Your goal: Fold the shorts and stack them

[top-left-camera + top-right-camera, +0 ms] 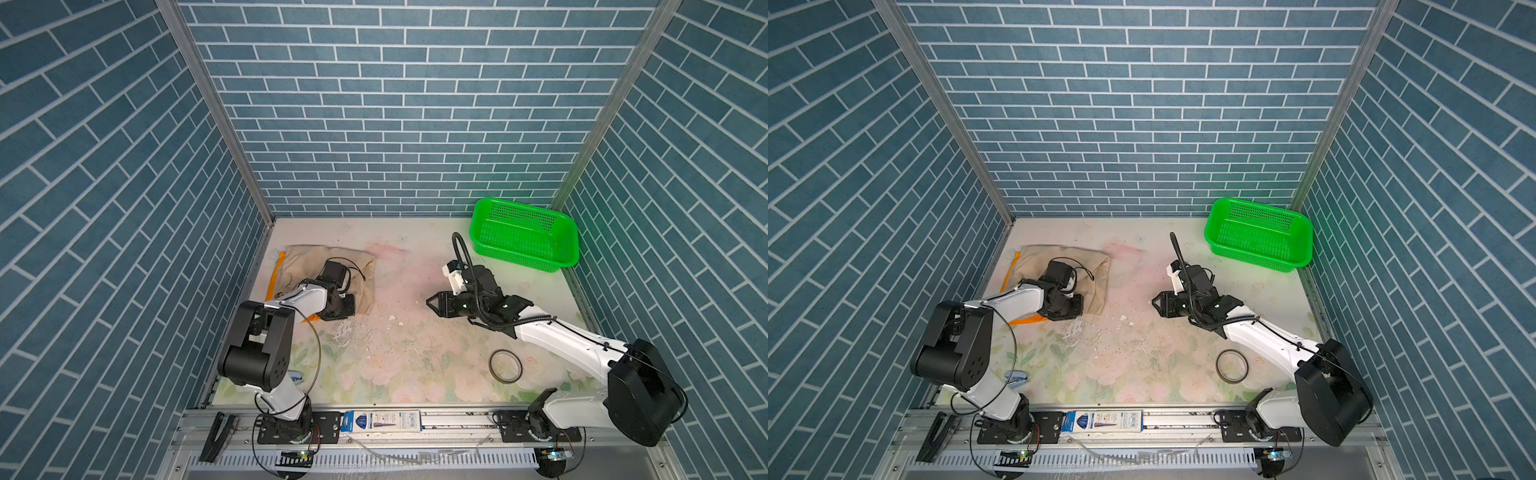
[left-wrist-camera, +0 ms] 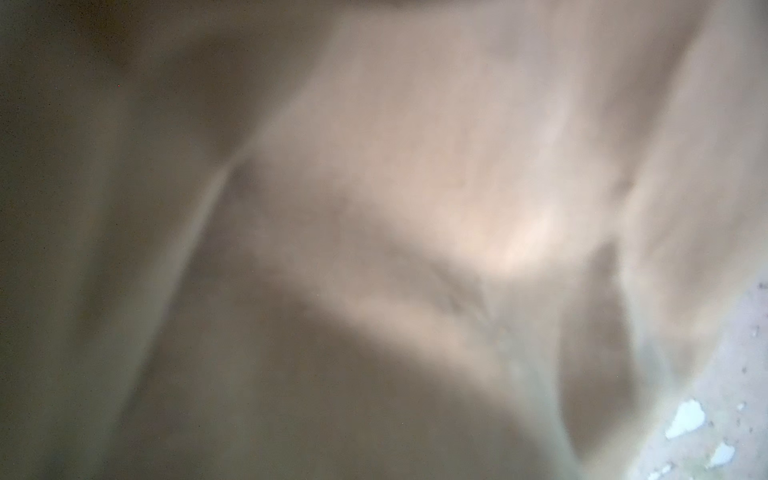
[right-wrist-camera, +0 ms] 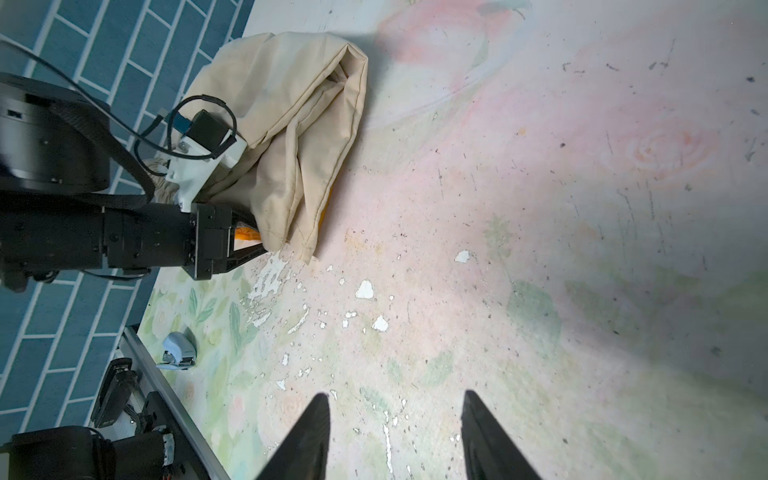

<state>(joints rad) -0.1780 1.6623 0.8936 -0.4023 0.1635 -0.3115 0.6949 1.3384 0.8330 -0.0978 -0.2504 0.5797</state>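
The table has a bare part outward beyond the beige shorts (image 1: 332,257). My left gripper needs to push the beige shorts' hem outward toward it next and let go of the shorts.
The beige shorts (image 1: 332,257) lie crumpled at the back left of the table, over the orange shorts (image 1: 274,274), of which only thin strips show along the left and front edges. My left gripper (image 1: 353,311) is at the beige pair's front corner. In the right wrist view its fingers (image 3: 245,249) are shut on the hem of the beige shorts (image 3: 291,137), with a bit of orange (image 3: 245,235) showing between them. Blurred beige cloth (image 2: 415,187) fills the left wrist view. My right gripper (image 1: 430,301) hovers open over the middle of the table with nothing in it (image 3: 395,399).
A green perforated basket (image 1: 519,255) stands at the back right corner. A tape ring (image 1: 505,365) lies at the front right beside the right arm. A small blue stapler (image 3: 178,351) sits at the front left. The table's floral covering (image 1: 395,332) is chipped in the middle.
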